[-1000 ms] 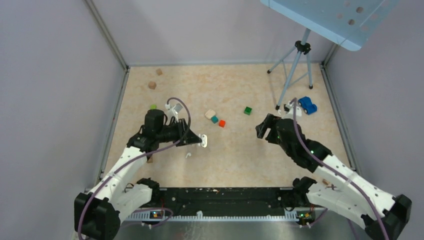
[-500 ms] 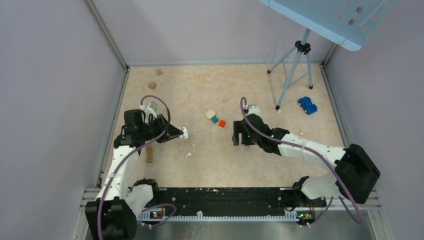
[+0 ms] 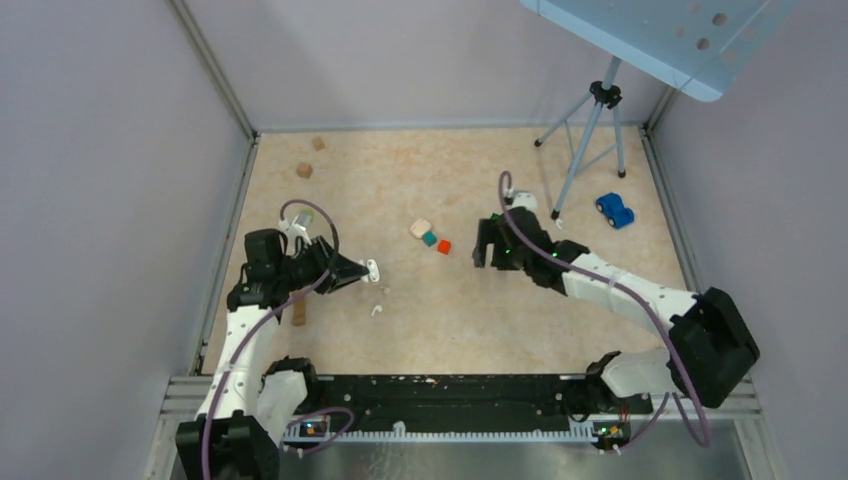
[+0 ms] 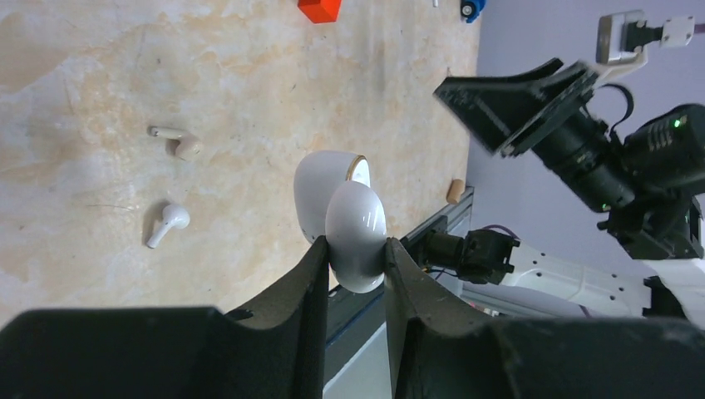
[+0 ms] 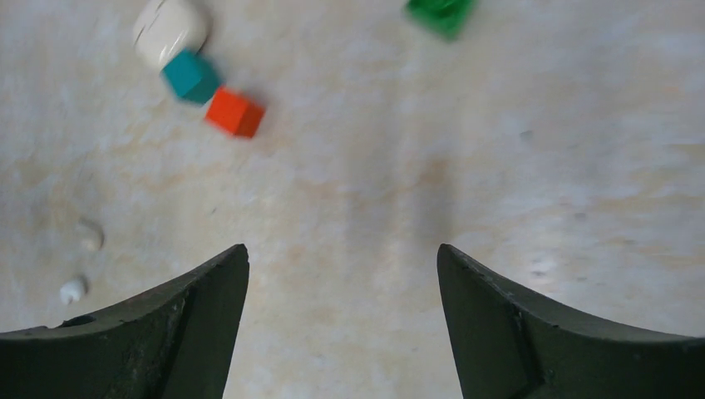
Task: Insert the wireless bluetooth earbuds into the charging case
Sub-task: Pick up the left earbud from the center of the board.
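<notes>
My right gripper will shift to the right in the top view and lower onto the white earbud by the tripod's foot, because it lies off to that side.
My left gripper point(image 4: 356, 245) is shut on the charging case point(image 4: 349, 216), a glossy white hinged shell held with its lid open above the table's left half; from above the case point(image 3: 372, 267) shows at the fingertips. Two earbuds lie on the table just below it: a white one point(image 4: 166, 223) and a paler one with a beige tip point(image 4: 176, 145), seen from above as the white earbud point(image 3: 377, 310) and the paler earbud point(image 3: 384, 291). My right gripper point(image 5: 342, 249) hangs open and holds nothing over bare table right of centre point(image 3: 484, 250).
A cream rounded block point(image 3: 419, 228), a teal cube point(image 3: 429, 238) and a red cube point(image 3: 444, 246) sit mid-table. A green cube point(image 5: 441, 12) lies near the right gripper. A blue toy car point(image 3: 614, 210) and a tripod point(image 3: 585, 150) stand back right; wooden blocks point(image 3: 304, 170) at left.
My left arm drew back to the left with the case still gripped. My right arm swung left towards the table's centre, and its jaws spread a little wider.
</notes>
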`<state>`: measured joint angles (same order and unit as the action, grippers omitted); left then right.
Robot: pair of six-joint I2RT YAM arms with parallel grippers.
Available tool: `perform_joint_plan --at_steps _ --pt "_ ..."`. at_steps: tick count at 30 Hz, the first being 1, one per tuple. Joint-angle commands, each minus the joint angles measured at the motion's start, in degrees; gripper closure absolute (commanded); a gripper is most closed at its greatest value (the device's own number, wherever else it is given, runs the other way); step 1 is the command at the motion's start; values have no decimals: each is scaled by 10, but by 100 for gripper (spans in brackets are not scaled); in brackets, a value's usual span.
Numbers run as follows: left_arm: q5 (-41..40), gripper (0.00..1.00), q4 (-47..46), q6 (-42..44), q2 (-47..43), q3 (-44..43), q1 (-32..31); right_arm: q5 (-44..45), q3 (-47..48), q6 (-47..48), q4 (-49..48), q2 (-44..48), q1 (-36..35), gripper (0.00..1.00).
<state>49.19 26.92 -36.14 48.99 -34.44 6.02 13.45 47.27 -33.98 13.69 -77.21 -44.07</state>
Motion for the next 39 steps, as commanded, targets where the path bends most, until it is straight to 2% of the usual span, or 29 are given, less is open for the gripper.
perform_joint_plan --at_steps 1,5,11,15,20,29,39 --pt "50 87 -81 -44 -4 29 0 27 -4 34 55 67 118 19" --pt "25 87 -97 -38 3 17 -18 -9 -24 63 36 66 229 19" --pt "-18 87 -107 -25 44 -6 -91 -25 17 88 5 -5 291 21" --pt "-30 87 -119 -16 72 -17 -130 -9 62 103 -18 -73 305 34" --pt "-23 86 -126 -4 97 -31 -136 10 112 120 -38 -152 315 49" --pt "-15 86 -128 5 120 -56 -139 18 147 134 -63 -224 333 42" --pt "-21 86 -136 7 149 -63 -139 -23 134 154 -92 -252 363 41"
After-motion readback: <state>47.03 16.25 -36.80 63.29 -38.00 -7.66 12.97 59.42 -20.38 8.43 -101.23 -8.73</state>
